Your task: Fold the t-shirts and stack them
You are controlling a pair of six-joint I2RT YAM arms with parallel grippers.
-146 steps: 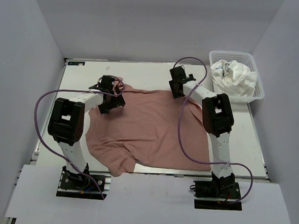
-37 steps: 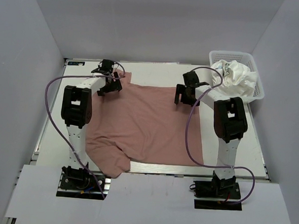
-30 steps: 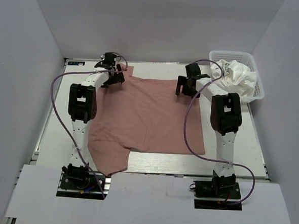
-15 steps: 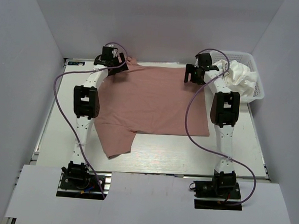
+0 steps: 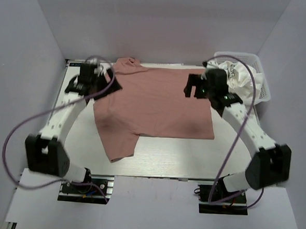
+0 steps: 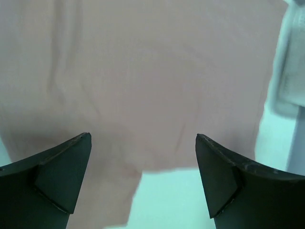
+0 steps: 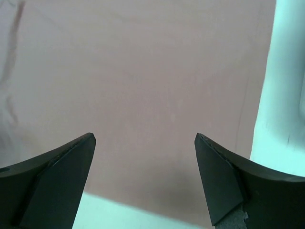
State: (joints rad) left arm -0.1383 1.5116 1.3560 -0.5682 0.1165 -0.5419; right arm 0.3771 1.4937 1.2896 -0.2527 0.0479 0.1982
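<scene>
I need to move my left gripper back over the shirt next and lower it onto the near sleeve's outer corner (image 5: 112,158), as that sleeve sticks out toward the table's near edge.
The dusty pink t-shirt (image 5: 153,104) lies spread flat on the far half of the table, one sleeve (image 5: 117,146) reaching toward the near edge. My left gripper (image 5: 107,87) hovers over its left edge, open and empty; in the left wrist view (image 6: 143,179) pink cloth (image 6: 143,71) lies below the parted fingers (image 6: 57,176). My right gripper (image 5: 192,89) hovers over the shirt's far right part, open and empty; the right wrist view (image 7: 143,183) shows flat pink cloth (image 7: 143,71) under it. White t-shirts (image 5: 243,78) are bunched in the basket.
The white mesh basket (image 5: 252,57) stands at the far right corner, just right of my right arm. Bare table (image 5: 171,157) lies between the shirt's hem and the near edge. Purple cables loop from both arms. Grey walls close in the table.
The pink shirt was drawn toward the far edge and flattened. Both arms then pulled back from its far corners and now hover above it with open jaws.
</scene>
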